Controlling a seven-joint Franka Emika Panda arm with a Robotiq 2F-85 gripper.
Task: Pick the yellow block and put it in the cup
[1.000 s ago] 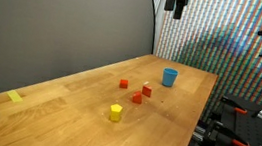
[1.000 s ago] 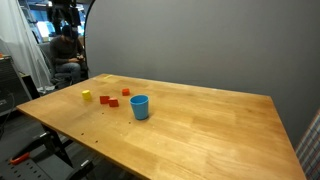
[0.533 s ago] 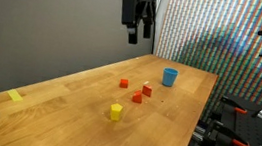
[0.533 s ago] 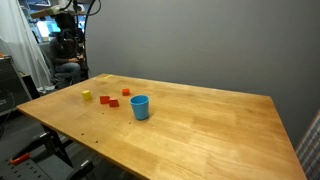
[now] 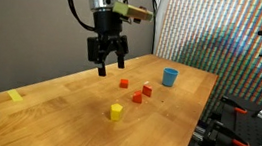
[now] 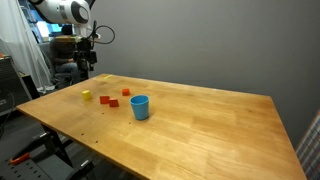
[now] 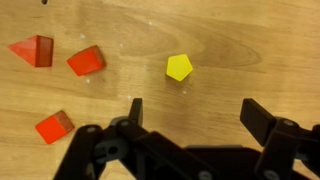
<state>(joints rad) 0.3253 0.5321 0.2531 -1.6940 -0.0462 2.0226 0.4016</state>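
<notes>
My gripper needs to lower and move slightly back toward my base to get its spread fingers around the yellow block [image 5: 115, 111] [image 7: 179, 67], since it stands well below them and a little nearer my base.
The yellow block [image 5: 115, 111] stands on the wooden table well in from its front edge; it also shows in an exterior view [image 6: 87, 96] and in the wrist view [image 7: 179, 67]. The light-blue cup [image 5: 170, 77] stands upright farther along the table, also seen in an exterior view [image 6: 140, 107]. My gripper [image 5: 104, 68] hangs open and empty above the table, well above the blocks; it shows in an exterior view [image 6: 89, 71]. In the wrist view its two fingers [image 7: 195, 112] are spread wide, with the yellow block beyond them.
Three small red blocks [image 5: 135, 89] lie between the yellow block and the cup, seen in the wrist view [image 7: 86, 61] to the left of the yellow one. A flat yellow tape patch [image 5: 15, 96] lies on the table's far end. Equipment stands beyond the table edge [image 5: 207, 113].
The arm has swung in from above the cup's end and come down over the table near the red blocks. The gripper stays open. The blocks and cup have not moved.
</notes>
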